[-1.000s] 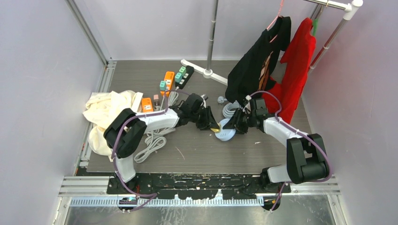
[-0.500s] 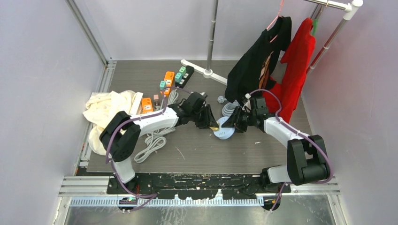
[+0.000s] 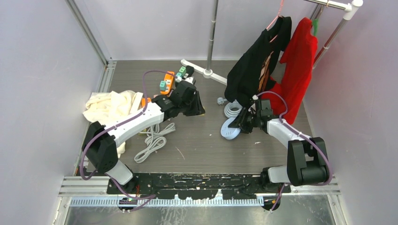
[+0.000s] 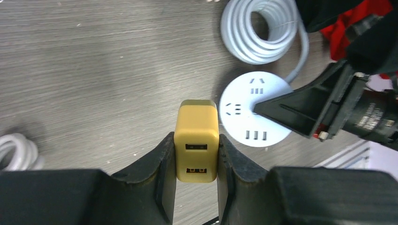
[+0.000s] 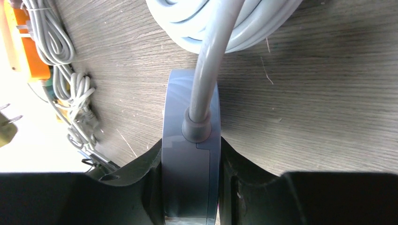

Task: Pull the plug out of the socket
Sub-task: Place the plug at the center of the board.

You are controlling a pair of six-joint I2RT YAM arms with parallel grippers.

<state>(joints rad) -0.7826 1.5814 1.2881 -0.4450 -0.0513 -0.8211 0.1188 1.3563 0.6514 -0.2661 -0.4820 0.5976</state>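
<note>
Bare tabletop lies outward of my left gripper, to the left in the top view, beside the far orange strip, so next I swing there, lower and release the plug.
My left gripper (image 3: 198, 111) is shut on the yellow USB plug (image 4: 196, 123), which sits between its fingers (image 4: 162, 159) in the left wrist view, clear of the socket and above the tabletop. The round white socket (image 3: 229, 129) has empty slots (image 4: 253, 110). It is tilted on edge, and my right gripper (image 3: 241, 123) is shut on its rim (image 5: 190, 117). The socket's grey cable (image 5: 212, 56) runs back to a coil (image 3: 230, 109) that also shows in the left wrist view (image 4: 259, 30). The plug and the socket are roughly a hand's width apart.
Orange power strips (image 3: 168, 80) and a black one (image 3: 186, 75) lie at the back. A cream cloth (image 3: 108, 111) and a loose white cable (image 3: 152, 140) lie at the left. A rack foot (image 3: 205, 71) stands behind, with black (image 3: 256, 65) and red (image 3: 298, 61) garments hanging at the right.
My left gripper pulled the yellow plug away from the socket, back and to the left. My right gripper kept hold of the socket and shifted slightly right.
</note>
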